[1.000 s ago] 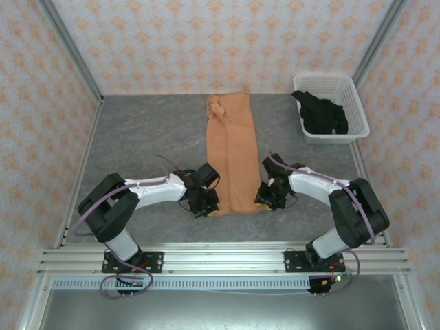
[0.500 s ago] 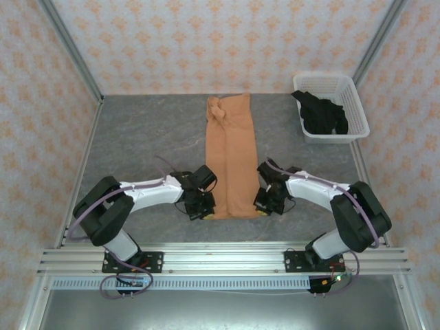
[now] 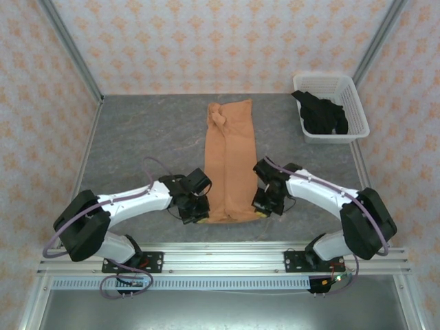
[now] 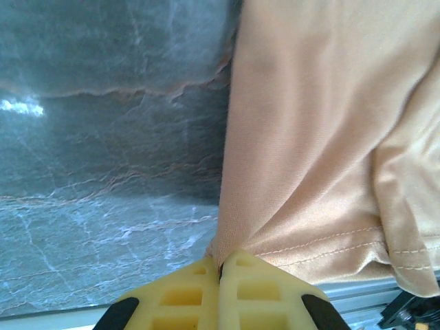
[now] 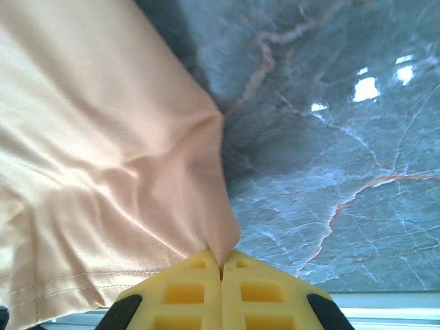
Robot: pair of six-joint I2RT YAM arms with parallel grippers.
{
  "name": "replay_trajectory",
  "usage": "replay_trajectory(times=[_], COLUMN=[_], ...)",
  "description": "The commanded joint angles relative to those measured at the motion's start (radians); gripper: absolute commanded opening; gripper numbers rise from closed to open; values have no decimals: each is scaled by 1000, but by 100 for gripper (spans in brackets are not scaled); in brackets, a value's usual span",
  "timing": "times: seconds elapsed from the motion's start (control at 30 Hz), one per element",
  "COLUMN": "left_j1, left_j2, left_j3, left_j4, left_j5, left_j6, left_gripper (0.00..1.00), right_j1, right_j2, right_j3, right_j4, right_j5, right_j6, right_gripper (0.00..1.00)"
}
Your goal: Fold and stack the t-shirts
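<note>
The orange t-shirt is a long strip. My left gripper needs to rise next, carry the t-shirt's corner outward and release it on the t-shirt's far half [image 3: 210, 146].
An orange t-shirt [image 3: 230, 158] lies as a long narrow strip down the middle of the grey table, plain side up. My left gripper [image 3: 199, 212] is shut on the shirt's near left corner, the cloth [image 4: 289, 137] pinched between the yellow fingertips [image 4: 185, 289]. My right gripper [image 3: 260, 210] is shut on the near right corner, where orange fabric [image 5: 103, 151] runs into its yellow fingertips [image 5: 258, 282]. The corners are lifted slightly off the table. A black t-shirt [image 3: 322, 113] lies bunched in the basket at the back right.
The white lattice basket [image 3: 352, 93] stands at the back right by the wall. Grey marbled table surface [image 3: 137, 137] stretches on both sides of the orange shirt. A metal rail [image 3: 220, 260] runs along the near edge, just in front of the held hem.
Both grippers have drawn the shirt's near hem toward the near edge. The right gripper has closed on its corner. The far end of the shirt slid a little nearer.
</note>
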Motion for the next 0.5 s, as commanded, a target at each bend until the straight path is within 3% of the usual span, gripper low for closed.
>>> replay_trajectory(times=[0.0, 0.2, 0.47], left_j1=[31, 123, 240], left_j2=[-25, -24, 128], left_j3=[49, 127, 315], left_j4=[-30, -28, -36], left_j5=[-81, -108, -71], left_j6=[-23, -9, 70], left_gripper=[0, 0, 0], right_j1=[0, -39, -110], right_j2=[-25, 24, 223], right_j3=[71, 195, 487], right_j4=[-110, -139, -176], right_j5=[105, 175, 218], right_j6=[40, 29, -84], right_gripper=[0, 0, 0])
